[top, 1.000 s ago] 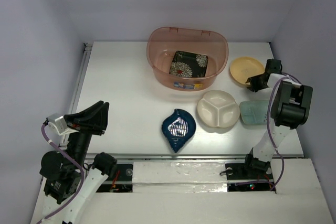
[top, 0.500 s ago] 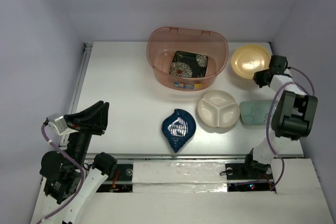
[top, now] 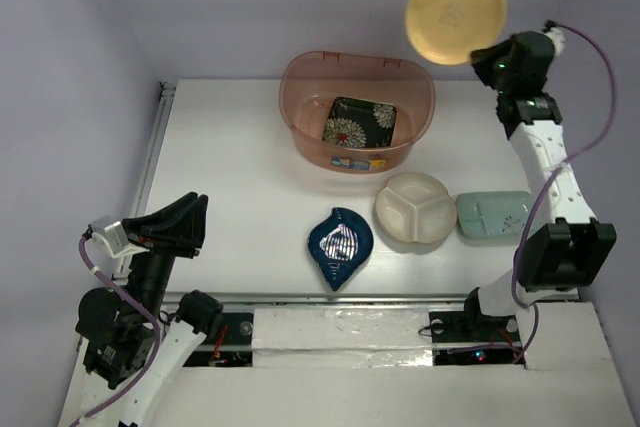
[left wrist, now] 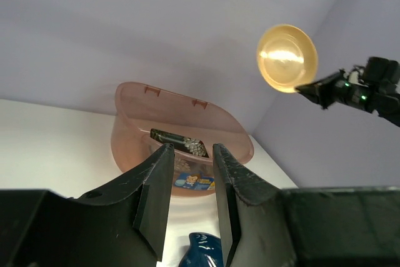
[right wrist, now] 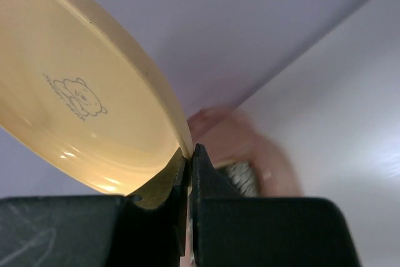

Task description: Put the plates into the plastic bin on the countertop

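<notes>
The yellow plate is still high outside the pinkish bin. I will move my right gripper left in the top view and down into the bin to release the plate.
My right gripper is shut on the rim of the yellow round plate and holds it high in the air, to the right of and above the pinkish plastic bin; the plate shows tilted in the right wrist view and in the left wrist view. The black square floral plate lies inside the bin. The dark blue leaf-shaped plate, the cream three-section plate and the pale green rectangular plate lie on the white countertop. My left gripper is open and empty at the near left. The cream plate is in view.
A metal rail runs along the countertop's left edge. Purple walls close in the back and both sides. The right arm's cable loops beside the right wall.
My right gripper has lifted the yellow plate off the countertop at the back right, up and to the left, tilting it. The left arm has not moved.
</notes>
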Available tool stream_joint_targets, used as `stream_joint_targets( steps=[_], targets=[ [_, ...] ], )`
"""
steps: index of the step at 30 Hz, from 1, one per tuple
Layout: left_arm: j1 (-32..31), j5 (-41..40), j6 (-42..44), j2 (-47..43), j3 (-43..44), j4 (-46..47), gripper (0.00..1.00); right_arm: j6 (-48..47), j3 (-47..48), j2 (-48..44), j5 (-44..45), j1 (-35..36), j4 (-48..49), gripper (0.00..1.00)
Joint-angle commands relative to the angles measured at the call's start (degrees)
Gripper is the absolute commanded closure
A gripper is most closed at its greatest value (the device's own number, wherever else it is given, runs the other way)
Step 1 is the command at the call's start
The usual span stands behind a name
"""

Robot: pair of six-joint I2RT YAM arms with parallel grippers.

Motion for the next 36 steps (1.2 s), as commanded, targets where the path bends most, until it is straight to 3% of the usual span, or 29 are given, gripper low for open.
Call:
stream_joint_targets(
  steps=[1, 7, 16, 24, 26, 31, 36],
  targets=[
    [-0.36, -0.14, 0.46, 0.24, 0.33, 1.94, 0.72, -5.79, 4.80, 6.04, -4.89, 6.94, -4.28, 1.00],
    [-0.36, -0.32, 0.46, 0.85, 0.16, 1.94, 0.72, -8.42, 13.94, 16.25, -7.89, 15.65, -9.30, 1.00],
    [-0.36, -0.23, 0.46, 1.47, 0.24, 1.94, 0.72, -7.72, 16.68, 27.77, -11.58, 18.91, -11.41, 0.96],
    [-0.36, -0.23, 0.46, 1.64, 0.24, 1.94, 0.72, -9.48, 16.05, 30.24, -12.46, 18.91, -12.99, 0.71],
    [-0.36, -0.23, 0.46, 1.64, 0.24, 1.94, 0.72, -9.92, 16.23, 30.24, -12.29, 18.91, -13.35, 0.60],
    [-0.36, -0.23, 0.46, 1.64, 0.24, 1.85, 0.72, -10.88, 15.98, 28.05, -11.67, 18.91, -12.66, 0.56],
    [-0.36, -0.06, 0.46, 1.38, 0.24, 1.85, 0.72, -10.79, 9.65, 18.13, -5.79, 18.91, -7.64, 0.56]
  ],
)
